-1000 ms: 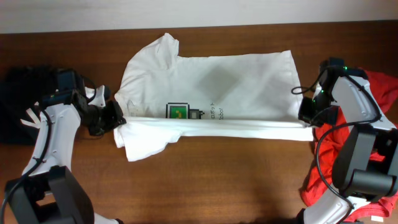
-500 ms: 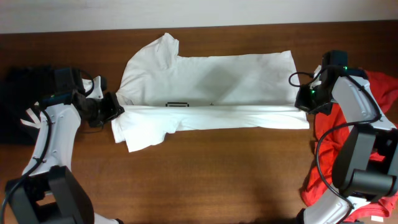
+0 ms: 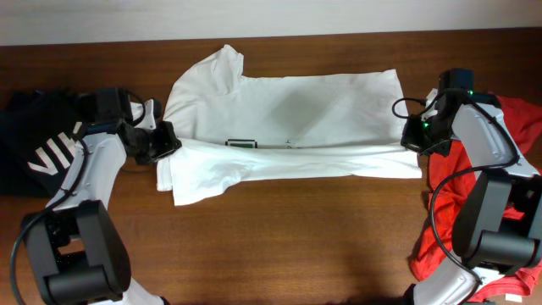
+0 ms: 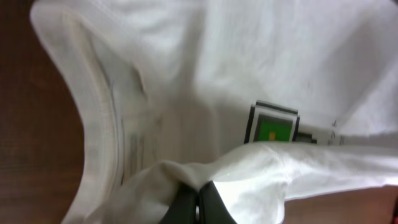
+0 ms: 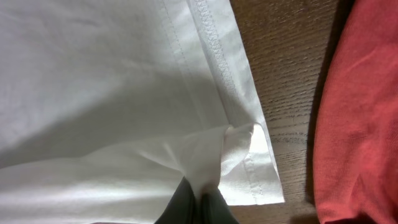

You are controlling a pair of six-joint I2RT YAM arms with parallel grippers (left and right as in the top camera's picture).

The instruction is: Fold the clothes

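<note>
The shirt's hem end [image 3: 396, 113] [image 5: 214, 59] lies uncovered. My right gripper will next carry the fold outward over it toward the shirt's far edge, then open.
The white T-shirt [image 3: 288, 110] lies spread across the wooden table, its near long edge lifted and folded toward the middle. Its green-and-yellow chest print [image 4: 273, 127] shows in the left wrist view and is nearly covered in the overhead view [image 3: 241, 143]. My left gripper [image 3: 163, 144] is shut on a pinch of the shirt's fabric [image 4: 205, 177] at the collar end. My right gripper [image 3: 415, 141] is shut on a pinch of the shirt's hem corner [image 5: 214, 162] at the right end.
A black garment with white letters [image 3: 38, 152] lies at the table's left edge. A red-orange T-shirt [image 3: 508, 182] lies at the right edge, also seen in the right wrist view [image 5: 360, 112], close to my right gripper. Bare wood [image 3: 279, 237] runs along the front.
Both grippers carried the shirt's near edge away from the front, over the print. The left gripper then moved right, bunching the fabric at the sleeve. The right gripper barely moved in the last half second.
</note>
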